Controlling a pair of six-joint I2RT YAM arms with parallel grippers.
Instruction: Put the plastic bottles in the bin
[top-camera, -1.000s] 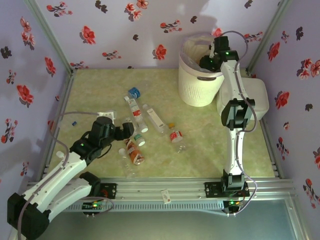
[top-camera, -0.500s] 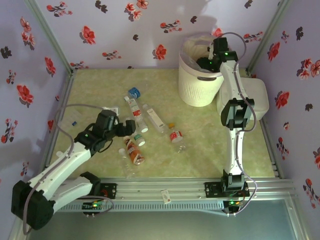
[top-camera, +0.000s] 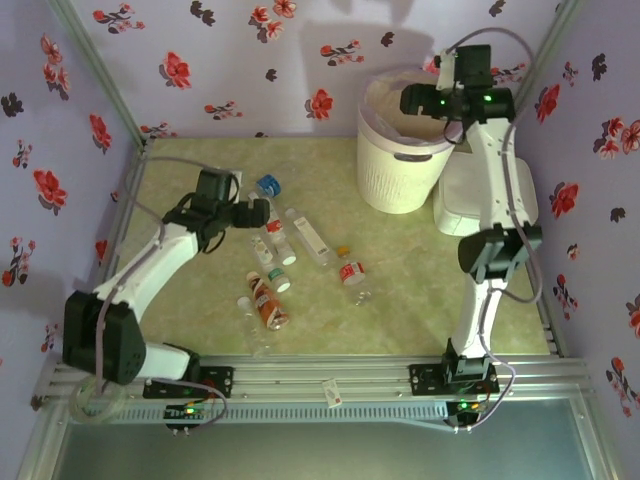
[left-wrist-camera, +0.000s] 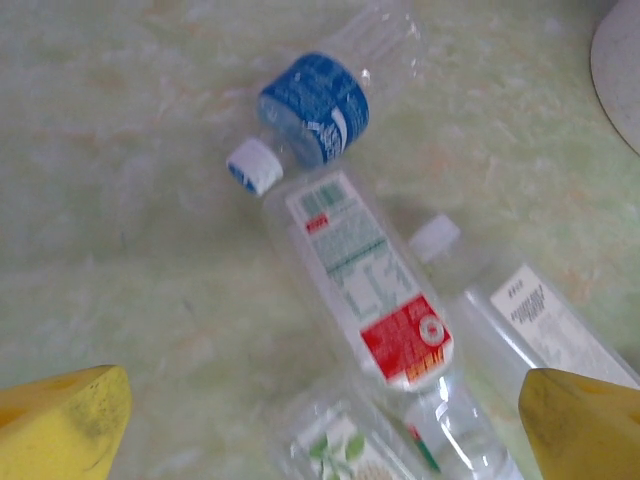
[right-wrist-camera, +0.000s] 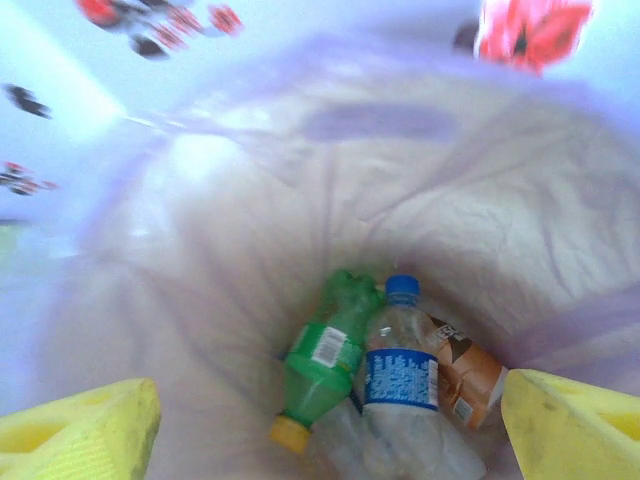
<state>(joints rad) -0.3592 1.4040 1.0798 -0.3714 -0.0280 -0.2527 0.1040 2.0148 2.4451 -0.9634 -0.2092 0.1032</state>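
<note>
My left gripper moves outward and down onto the bottle's blue label (top-camera: 268, 186) (left-wrist-camera: 316, 106) next, since that bottle lies uncovered, outward of the gripper's open fingers and below them.
Several plastic bottles lie on the table left of middle: a blue-labelled one (top-camera: 268, 185) (left-wrist-camera: 315, 93), a clear one with a red label (top-camera: 268, 225) (left-wrist-camera: 365, 280), a clear one (top-camera: 308, 236) (left-wrist-camera: 530, 310) and an orange-brown one (top-camera: 268, 305). My left gripper (top-camera: 256, 211) (left-wrist-camera: 320, 430) hangs open well above the red-labelled bottle, which lies on the table beyond the yellow fingertips (left-wrist-camera: 60, 425). The bin (top-camera: 400, 160), cream-white with a pink liner, stands at the back right. My right gripper (top-camera: 416, 100) (right-wrist-camera: 325, 430) is open over its mouth. Inside lie a green bottle (right-wrist-camera: 330, 360), a blue-labelled clear bottle (right-wrist-camera: 400, 375) and an orange-brown bottle (right-wrist-camera: 465, 375).
A flat white box (top-camera: 487, 200) stands right of the bin. More bottles lie near the middle, one with an orange cap (top-camera: 352, 272) and one with a green leaf label (left-wrist-camera: 345, 450). Flowered walls close in the table on three sides.
My left arm has moved a little farther back over the bottle cluster. My right gripper has risen out of the bin and its jaws have opened.
</note>
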